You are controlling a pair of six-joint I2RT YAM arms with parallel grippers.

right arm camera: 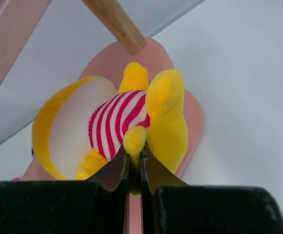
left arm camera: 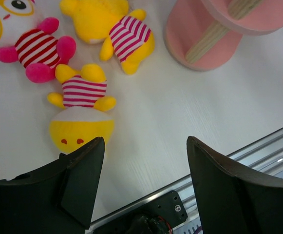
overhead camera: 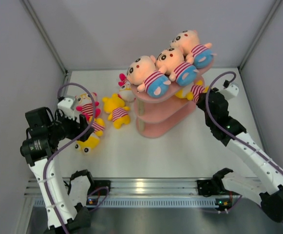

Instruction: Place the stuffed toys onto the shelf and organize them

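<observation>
The left gripper will move outward and down onto the head of the farther yellow toy next, because that toy is still off the shelf (overhead camera: 156, 117).
The pink shelf (overhead camera: 156, 117) stands mid-table with three peach stuffed toys (overhead camera: 173, 62) lying on its top tier. At the shelf's right end my right gripper (overhead camera: 205, 95) is shut on a small limb of a yellow striped toy (right arm camera: 131, 117), which rests on a pink board (right arm camera: 192, 114) under a wooden post. My left gripper (left arm camera: 145, 141) hangs open and empty over the table at the left. Just beyond it lies a yellow toy (left arm camera: 82, 109). Farther off are another yellow toy (left arm camera: 119, 34) and a pink-limbed toy (left arm camera: 31, 48).
A white toy with a pink bow (overhead camera: 125, 88) sits behind the shelf's left end. Grey walls close in the table on three sides. A metal rail (overhead camera: 146, 186) runs along the near edge between the arm bases.
</observation>
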